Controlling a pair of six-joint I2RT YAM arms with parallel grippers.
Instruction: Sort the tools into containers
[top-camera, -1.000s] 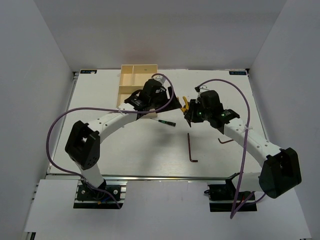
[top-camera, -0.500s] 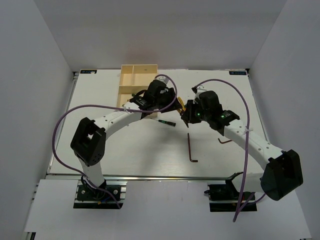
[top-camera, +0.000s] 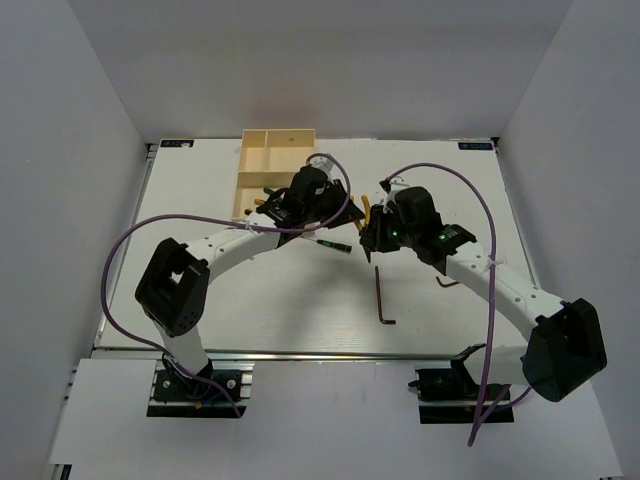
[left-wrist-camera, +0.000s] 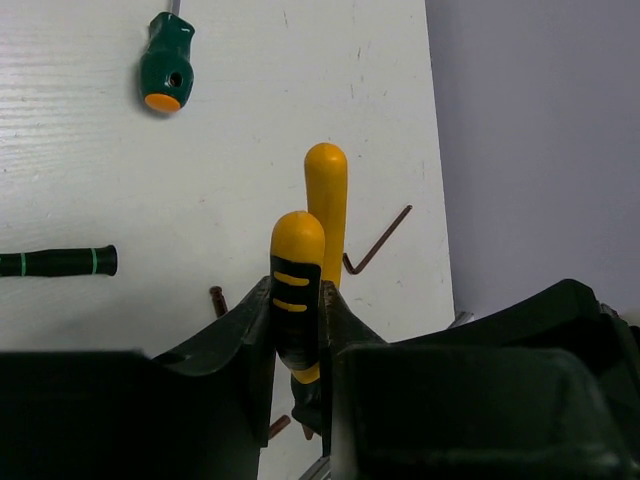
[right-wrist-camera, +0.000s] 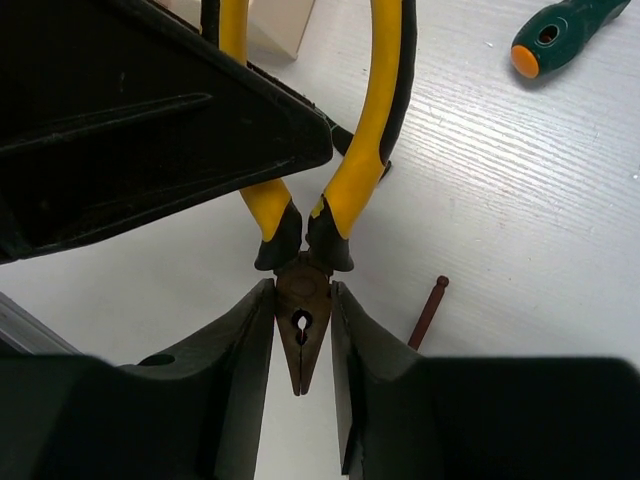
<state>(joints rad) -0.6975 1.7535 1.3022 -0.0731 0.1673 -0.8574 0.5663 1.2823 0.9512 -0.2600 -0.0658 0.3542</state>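
Note:
I will next move my left gripper to the left in the top view and lower it to release the pliers (top-camera: 366, 207), because the near section of the tray is below there with handles inside.
The yellow-handled pliers (top-camera: 366, 207) hang between both arms above the table's middle. My left gripper (left-wrist-camera: 297, 295) is shut on one yellow-and-black handle (left-wrist-camera: 297, 262); the other handle (left-wrist-camera: 326, 195) sticks out free beyond it. My right gripper (right-wrist-camera: 300, 290) stands open around the pliers' dark head (right-wrist-camera: 302, 325), its fingers just off the metal. A stubby green screwdriver (left-wrist-camera: 165, 62) and a thin green-handled screwdriver (top-camera: 330, 242) lie on the table. The cream tray (top-camera: 262, 150) sits at the back left, behind my left gripper (top-camera: 343, 214).
A long dark hex key (top-camera: 383, 297) lies in front of the grippers and a smaller hex key (top-camera: 450, 282) to its right. Another hex key (left-wrist-camera: 378, 240) shows beyond the pliers' handles. White walls close in the table on three sides.
My left gripper has closed onto a pliers handle. The right gripper's fingers have spread slightly off the pliers' head. Both wrists shifted a little.

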